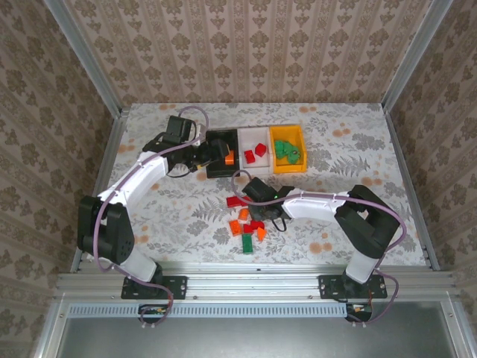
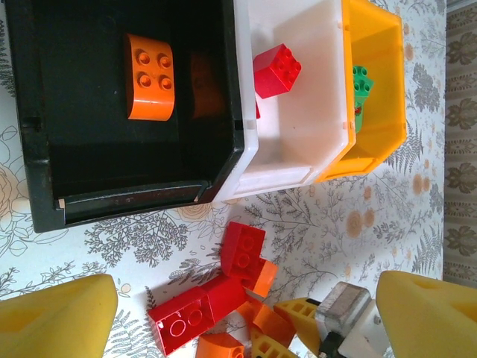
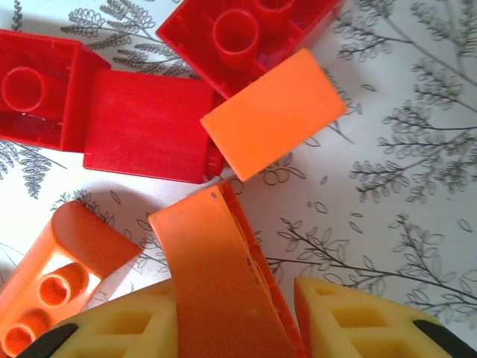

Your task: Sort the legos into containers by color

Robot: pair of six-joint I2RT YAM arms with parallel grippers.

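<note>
I should next move my right gripper up and outward over the black bin and let go of the brick, as the bin is outward and already holds an orange brick.
Three bins stand in a row at the back: black, white and orange-yellow. An orange brick lies in the black bin, red bricks in the white one, green bricks in the orange-yellow one. My left gripper hangs open by the black bin. A pile of red and orange legos lies mid-table. There my right gripper is shut on an orange brick.
Beside the held brick lie three red bricks, a flat orange one and a curved orange one. A green brick sits at the pile's near edge. Metal frame posts and walls close in the table.
</note>
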